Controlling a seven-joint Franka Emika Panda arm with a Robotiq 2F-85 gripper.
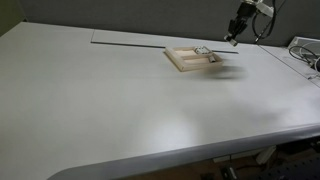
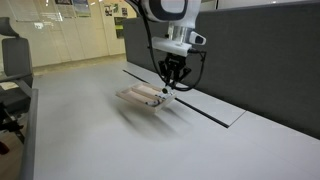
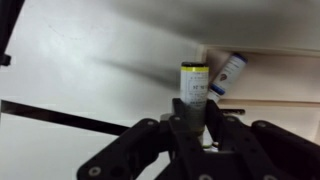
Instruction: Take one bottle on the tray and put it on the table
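Note:
The robot's gripper will next lower and shift slightly away from the tray toward the table beside it, because the small pale bottle is still hanging in the air.
My gripper (image 3: 193, 125) is shut on a small pale bottle with a yellow band (image 3: 193, 84) and holds it upright above the off-white table (image 3: 90, 50), just beside the beige tray (image 3: 275, 78). A second bottle with a blue label (image 3: 228, 72) lies tilted on the tray. In both exterior views the gripper (image 1: 233, 38) (image 2: 167, 88) hangs in the air next to the tray (image 1: 188, 60) (image 2: 143, 96). The held bottle shows there as a small white cylinder with a dark end.
A long narrow grey strip (image 1: 130, 38) (image 2: 205, 108) runs along the table's back, close to the tray. Cables and equipment (image 1: 305, 55) sit at one table end. An office chair (image 2: 12, 70) stands off the front side.

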